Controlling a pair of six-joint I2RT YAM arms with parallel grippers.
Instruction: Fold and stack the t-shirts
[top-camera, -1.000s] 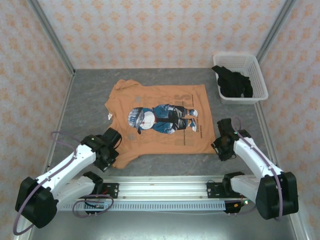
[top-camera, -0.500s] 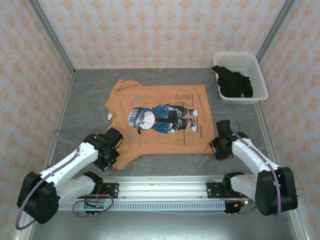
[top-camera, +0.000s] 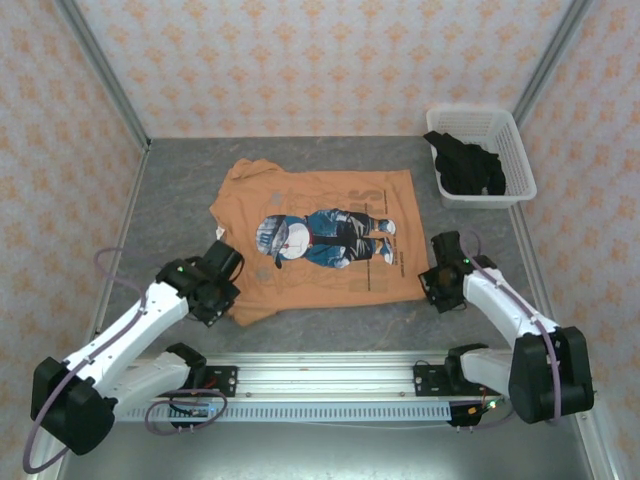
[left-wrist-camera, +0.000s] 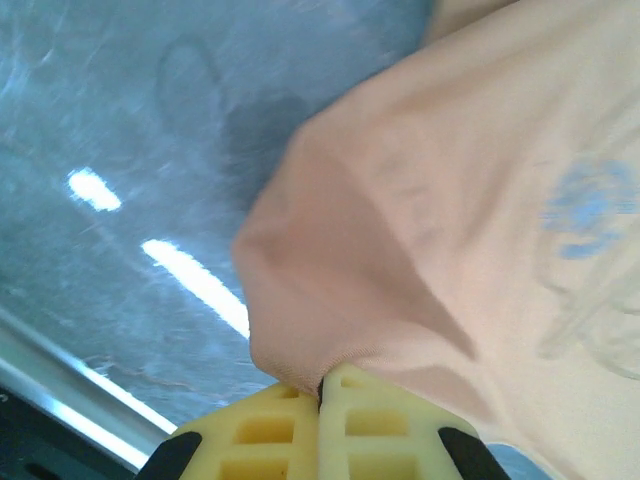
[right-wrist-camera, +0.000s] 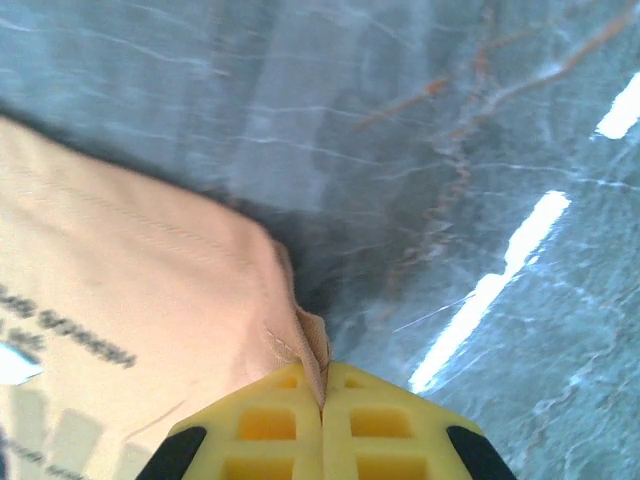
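The t-shirt's corner should next be carried outward by my right gripper and released over the hem beside the printed shoes, since that part of the hem is outward of the gripper.
An orange t-shirt (top-camera: 320, 215) with a blue, white and dark chest picture lies spread on the grey table, collar to the left. My left gripper (top-camera: 232, 298) is shut on its near left corner; in the left wrist view the cloth (left-wrist-camera: 420, 200) bunches up from between the yellow jaws (left-wrist-camera: 321, 385). My right gripper (top-camera: 430, 285) is shut on the near right hem corner, and the right wrist view has that hem (right-wrist-camera: 300, 335) pinched between the jaws (right-wrist-camera: 323, 385). A black t-shirt (top-camera: 466, 165) lies crumpled in the basket.
The white lattice basket (top-camera: 517, 150) stands at the back right by the wall. An aluminium rail (top-camera: 320, 378) runs along the near table edge between the arm bases. Patterned walls close the table in on three sides.
The right gripper slid in to the shirt's near right corner and shut on the hem. The left gripper, still shut on its corner, moved a little up and away from the rail.
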